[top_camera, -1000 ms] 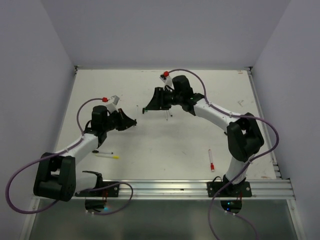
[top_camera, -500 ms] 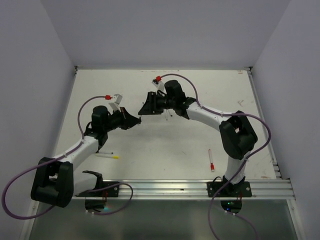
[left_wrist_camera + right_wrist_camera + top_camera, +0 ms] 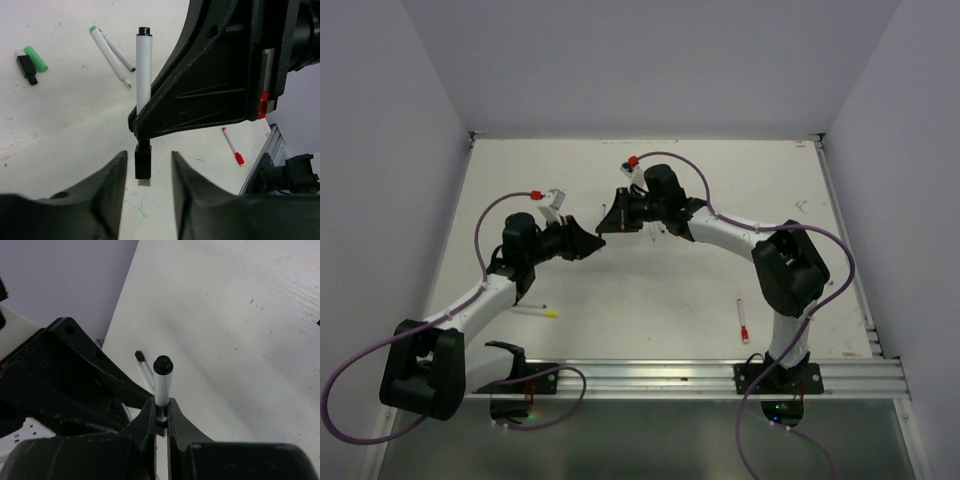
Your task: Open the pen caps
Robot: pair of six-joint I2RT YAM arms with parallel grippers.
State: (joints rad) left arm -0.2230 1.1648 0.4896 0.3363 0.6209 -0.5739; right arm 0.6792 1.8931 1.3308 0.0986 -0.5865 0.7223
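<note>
I should carry the white pen's body right in the top view with my right gripper, over the bare tabletop (image 3: 673, 239) beside the thinner pen, then lower and release it.
My right gripper (image 3: 161, 407) is shut on a white pen barrel (image 3: 162, 385) and holds it above the table. In the left wrist view the barrel (image 3: 143, 70) passes through the right gripper's fingers (image 3: 150, 120), and the pen's black cap (image 3: 143, 164) sticks out below them. My left gripper (image 3: 148, 167) is open, with the black cap between its fingers and a gap on each side. In the top view the left gripper (image 3: 587, 243) and the right gripper (image 3: 605, 222) meet tip to tip. A loose green cap (image 3: 36, 58) and a loose black cap (image 3: 26, 69) lie on the table.
An uncapped green pen (image 3: 110, 56) lies beside a thinner one. A red-capped pen (image 3: 743, 322) lies at the front right and also shows in the left wrist view (image 3: 232, 147). A yellow pen (image 3: 535, 312) and another pen (image 3: 525, 303) lie by the left arm.
The right gripper has carried the pen left and down towards the left gripper. The left gripper has moved in, so the black cap now lies between its open fingers.
</note>
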